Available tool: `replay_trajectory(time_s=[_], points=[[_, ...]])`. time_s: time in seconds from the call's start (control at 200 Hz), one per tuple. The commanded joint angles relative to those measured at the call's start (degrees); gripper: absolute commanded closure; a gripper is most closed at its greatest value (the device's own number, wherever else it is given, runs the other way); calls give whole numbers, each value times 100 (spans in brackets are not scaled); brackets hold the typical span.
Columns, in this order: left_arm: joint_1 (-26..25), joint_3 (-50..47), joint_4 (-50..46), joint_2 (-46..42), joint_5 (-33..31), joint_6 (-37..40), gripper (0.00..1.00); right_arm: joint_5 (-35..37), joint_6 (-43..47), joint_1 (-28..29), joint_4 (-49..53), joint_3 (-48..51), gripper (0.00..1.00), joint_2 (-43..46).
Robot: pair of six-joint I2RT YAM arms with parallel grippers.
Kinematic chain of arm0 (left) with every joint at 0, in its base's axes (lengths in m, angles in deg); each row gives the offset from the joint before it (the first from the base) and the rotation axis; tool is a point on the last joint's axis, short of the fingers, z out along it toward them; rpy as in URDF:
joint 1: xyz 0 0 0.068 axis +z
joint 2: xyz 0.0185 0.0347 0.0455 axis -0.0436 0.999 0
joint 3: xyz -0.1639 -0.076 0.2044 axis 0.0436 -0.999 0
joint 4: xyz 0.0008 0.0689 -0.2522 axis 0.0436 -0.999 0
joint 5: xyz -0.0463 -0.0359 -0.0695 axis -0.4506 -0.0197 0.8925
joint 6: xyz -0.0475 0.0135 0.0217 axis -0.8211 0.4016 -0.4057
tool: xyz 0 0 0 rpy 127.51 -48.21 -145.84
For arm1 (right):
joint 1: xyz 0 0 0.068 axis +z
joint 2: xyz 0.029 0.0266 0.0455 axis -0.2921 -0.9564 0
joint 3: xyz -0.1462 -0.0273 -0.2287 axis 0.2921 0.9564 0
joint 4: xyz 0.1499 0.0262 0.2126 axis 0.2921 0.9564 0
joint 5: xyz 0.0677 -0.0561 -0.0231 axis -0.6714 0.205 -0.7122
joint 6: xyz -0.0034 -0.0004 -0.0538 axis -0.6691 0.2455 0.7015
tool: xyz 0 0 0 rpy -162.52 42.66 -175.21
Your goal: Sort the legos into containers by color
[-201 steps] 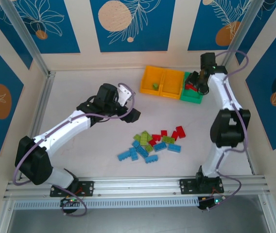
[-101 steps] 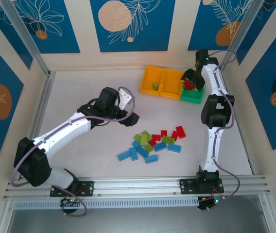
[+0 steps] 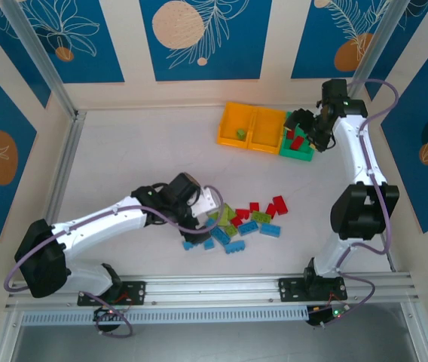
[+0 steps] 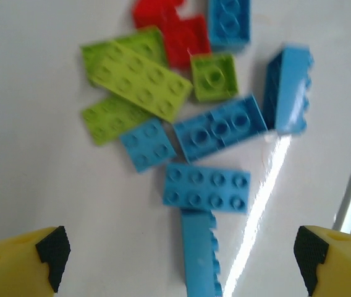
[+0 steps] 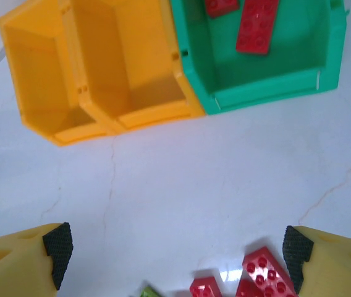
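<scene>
My left gripper needs to move down and back before it closes on the blue brick on its side.
The legos lie in a loose pile of red [image 3: 278, 205], light blue [image 3: 270, 230] and lime green [image 3: 221, 213] bricks at mid table. My left gripper [image 3: 208, 213] hangs open just over the pile's left end. In the left wrist view that gripper [image 4: 181, 263] straddles a blue brick lying on its side [image 4: 199, 257], with a flat blue brick [image 4: 206, 187] beyond it. The containers stand at the back: two orange bins [image 3: 238, 121] and a green bin [image 3: 301, 153]. My right gripper [image 3: 298, 127] is open above the green bin [image 5: 262, 80], which holds red bricks [image 5: 257, 25]. One green lego [image 3: 240, 134] lies in the left orange bin.
The orange bins [image 5: 89, 68] look empty in the right wrist view. A metal rail [image 3: 214, 286] runs along the near edge, and walls close in the table on three sides. Bare tabletop [image 3: 123, 151] spreads to the left of the pile.
My left arm has swung from mid table down to the left end of the pile. My right gripper has opened over the green bin and shifted a little to the right.
</scene>
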Motion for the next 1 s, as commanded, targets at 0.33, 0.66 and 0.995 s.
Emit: replay_trajectory(time_s=[0.33,0.66,0.995], points=[[-136,-65,-773,1263,-383,546,26,-365,213,123,114,559,10,215],[-145,27,-458,1955,-553,335,73,-318,301,156,236,551,9,279],[-79,1129,-323,1416,-633,257,91,-483,173,344,348,746,10,733]])
